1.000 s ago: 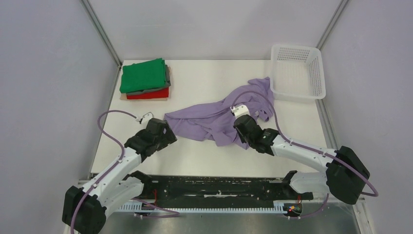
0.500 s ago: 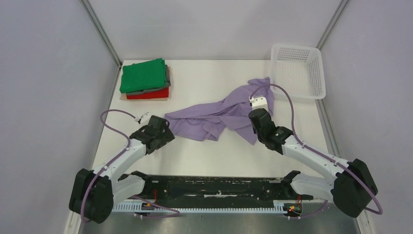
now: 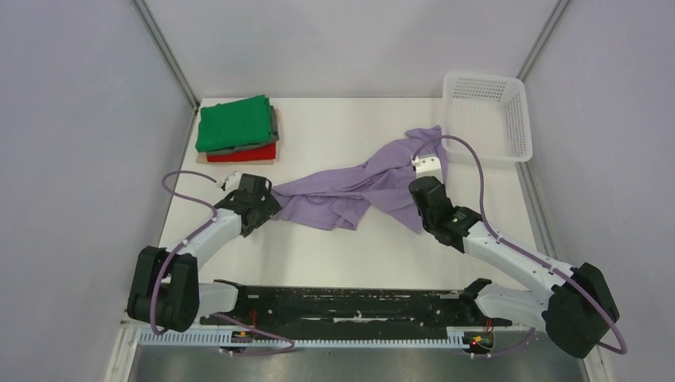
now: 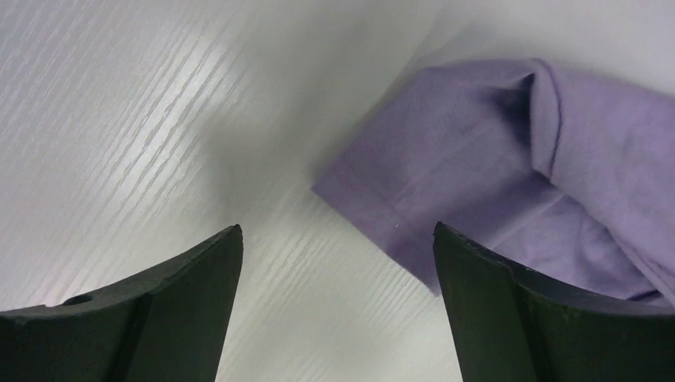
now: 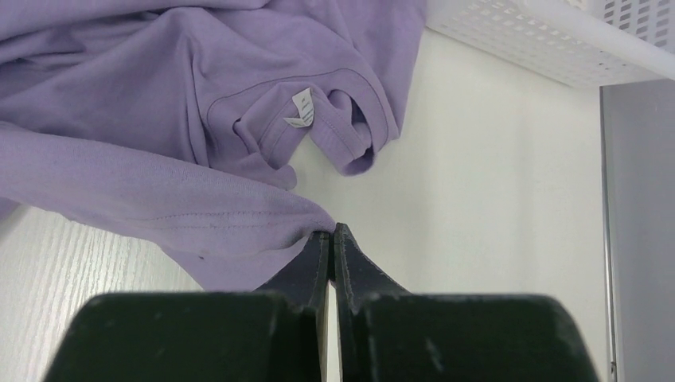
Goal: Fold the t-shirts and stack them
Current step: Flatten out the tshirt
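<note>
The lavender corner [image 4: 358, 199] is outward of and below my left gripper's open fingers, which are on both sides of bare table, so I will move that gripper outward next and lower it over the corner.
A crumpled lavender t-shirt [image 3: 350, 187] lies stretched across the middle of the table. My right gripper [image 3: 420, 181] sits at its right end, shut on a fold of the hem [image 5: 239, 231]. In the right wrist view the gripper [image 5: 331, 231] pinches the cloth at its tips, with the collar and white label [image 5: 301, 111] just beyond. My left gripper [image 3: 269, 200] is open at the shirt's left corner. In the left wrist view that gripper [image 4: 336, 231] straddles bare table, and the lavender corner [image 4: 374, 199] lies just ahead near the right finger [image 4: 509, 302]. A folded stack stands far left: green t-shirt [image 3: 235, 123] over grey [image 3: 275, 126] over red [image 3: 243, 153].
A white mesh basket [image 3: 487, 119] stands at the far right corner, close beyond the shirt's collar, and its wall [image 5: 549, 44] shows in the right wrist view. Grey walls close in the table on the left, right and back.
My right gripper has moved right and away, pulling the shirt's right end with it and stretching the cloth. My left gripper has reached forward to the shirt's left corner.
</note>
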{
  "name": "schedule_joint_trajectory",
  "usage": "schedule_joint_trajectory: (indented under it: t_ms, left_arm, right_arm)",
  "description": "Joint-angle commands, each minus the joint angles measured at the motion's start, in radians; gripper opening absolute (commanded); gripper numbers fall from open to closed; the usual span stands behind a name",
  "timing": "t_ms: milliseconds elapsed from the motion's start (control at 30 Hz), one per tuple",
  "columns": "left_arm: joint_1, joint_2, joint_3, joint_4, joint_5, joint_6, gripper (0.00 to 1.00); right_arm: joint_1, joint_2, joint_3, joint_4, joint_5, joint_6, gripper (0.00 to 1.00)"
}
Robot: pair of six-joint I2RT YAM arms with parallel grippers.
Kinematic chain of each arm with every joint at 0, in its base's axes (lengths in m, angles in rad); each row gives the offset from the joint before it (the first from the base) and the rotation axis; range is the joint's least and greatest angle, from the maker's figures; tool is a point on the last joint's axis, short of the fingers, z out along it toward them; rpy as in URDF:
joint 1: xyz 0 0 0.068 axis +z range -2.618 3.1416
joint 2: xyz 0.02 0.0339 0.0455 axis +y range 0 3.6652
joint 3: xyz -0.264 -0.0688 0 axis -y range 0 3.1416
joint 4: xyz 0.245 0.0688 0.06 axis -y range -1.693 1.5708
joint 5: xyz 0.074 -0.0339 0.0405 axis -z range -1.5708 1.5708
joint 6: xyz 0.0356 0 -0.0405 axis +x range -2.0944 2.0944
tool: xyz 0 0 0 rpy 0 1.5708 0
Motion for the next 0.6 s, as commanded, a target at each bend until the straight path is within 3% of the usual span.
schedule_joint_trajectory:
  t_ms: [0,233,567]
  left_arm:
    - [0.004,0.073,0.065,0.063,0.005,0.031,0.88]
    - [0.004,0.190,0.096,0.081,0.040,0.026,0.61]
    - [-0.047,0.282,0.141,0.067,0.040,0.041,0.49]
  right_arm:
    - [-0.009,-0.037,-0.001,0.035,0.051,-0.012,0.00]
    - [-0.014,-0.046,-0.009,0.034,0.048,-0.015,0.00]
    - [-0.022,-0.035,-0.020,0.045,0.056,-0.021,0.00]
